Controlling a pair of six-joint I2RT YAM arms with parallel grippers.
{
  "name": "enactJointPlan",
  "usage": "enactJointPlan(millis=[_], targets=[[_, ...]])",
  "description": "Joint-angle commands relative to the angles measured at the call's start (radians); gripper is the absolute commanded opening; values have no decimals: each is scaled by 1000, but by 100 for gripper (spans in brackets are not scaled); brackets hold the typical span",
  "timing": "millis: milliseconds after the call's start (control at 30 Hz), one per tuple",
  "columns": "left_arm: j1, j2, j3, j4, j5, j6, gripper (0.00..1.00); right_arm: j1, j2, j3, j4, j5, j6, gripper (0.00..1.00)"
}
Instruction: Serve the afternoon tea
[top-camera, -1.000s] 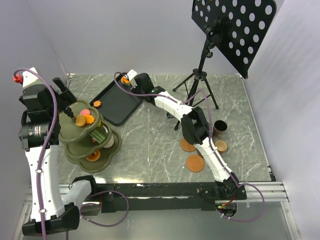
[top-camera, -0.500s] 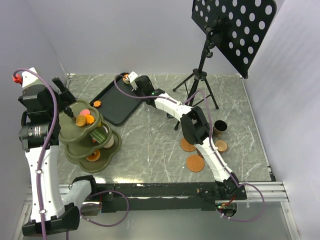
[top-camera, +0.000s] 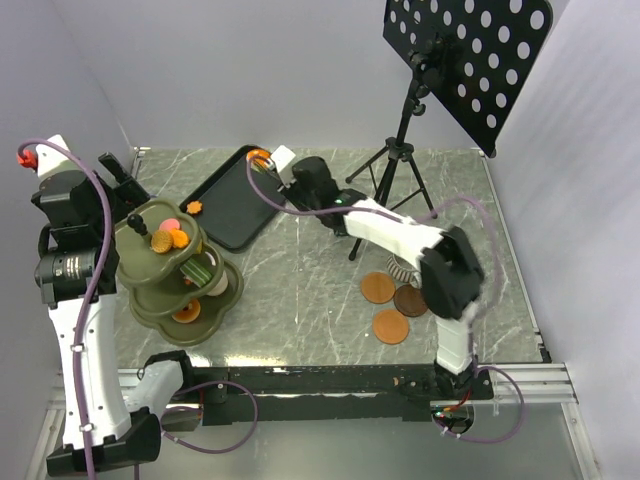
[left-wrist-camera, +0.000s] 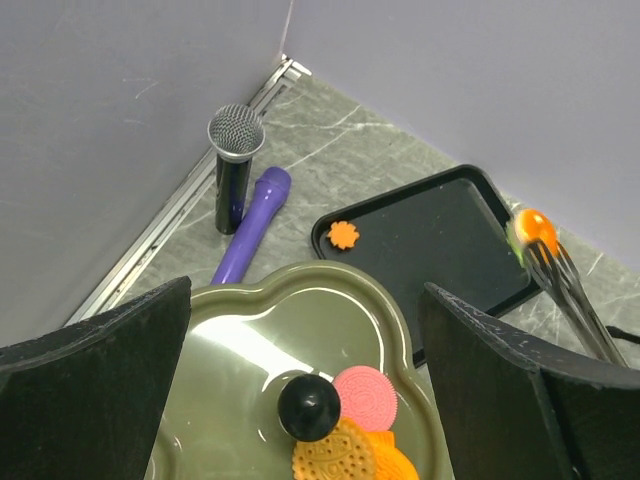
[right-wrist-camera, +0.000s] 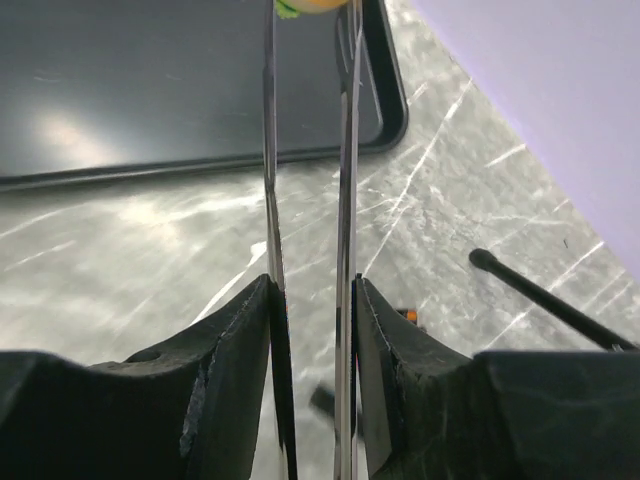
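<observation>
The bare edge of the stand's lowest level is back and to the left of my right gripper in the top view, so I will swing my right gripper there next and let the tongs spread to release the orange piece.
My right gripper (top-camera: 297, 180) (right-wrist-camera: 310, 285) is shut on thin metal tongs (right-wrist-camera: 345, 150). The tong tips pinch an orange and green pastry (top-camera: 258, 155) (right-wrist-camera: 310, 5) over the black tray's far corner; it also shows in the left wrist view (left-wrist-camera: 535, 232). My left gripper (top-camera: 120, 178) (left-wrist-camera: 305, 290) is open and empty above the olive tiered stand (top-camera: 150, 262). Its top plate (left-wrist-camera: 240, 350) holds a pink cookie (left-wrist-camera: 366, 397) and orange cookies (left-wrist-camera: 335, 455) beside a black knob (left-wrist-camera: 309, 407). An orange flower pastry (top-camera: 194, 208) (left-wrist-camera: 343, 235) lies on the tray. Three brown-orange saucers (top-camera: 390, 326) lie at the right, with a ribbed cup (top-camera: 400, 268) behind them.
The black tray (top-camera: 235, 200) (left-wrist-camera: 440, 250) lies at the back left. A microphone (left-wrist-camera: 237, 165) and a purple tube (left-wrist-camera: 250, 235) lie by the left wall. A music stand's tripod (top-camera: 400, 160) stands at the back right. Lower tiers hold green and orange pastries (top-camera: 198, 270).
The right arm's elbow has swung to the right, hiding the dark cup. Its gripper shifted slightly right and up, the tongs having closed on the orange pastry and lifted it over the tray's far corner. The left arm edged left.
</observation>
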Motion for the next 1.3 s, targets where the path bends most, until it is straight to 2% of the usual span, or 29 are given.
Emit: enactJointPlan(millis=[0, 267, 433, 600, 933, 1267], targets=[[4, -15, 58, 23, 28, -30, 100, 45, -252, -170, 12, -91, 24, 24], [5, 6, 81, -9, 81, -76, 100, 167, -485, -349, -233, -116, 0, 23], [4, 22, 113, -23, 97, -76, 100, 220, -556, -358, -367, -171, -2, 23], [4, 25, 120, -35, 101, -79, 100, 285, -607, -375, -390, -240, -34, 23], [4, 46, 127, -55, 121, -67, 100, 371, -513, -337, -323, -331, -135, 23], [4, 34, 132, -67, 111, -47, 100, 446, -354, -215, -240, -319, -166, 24]])
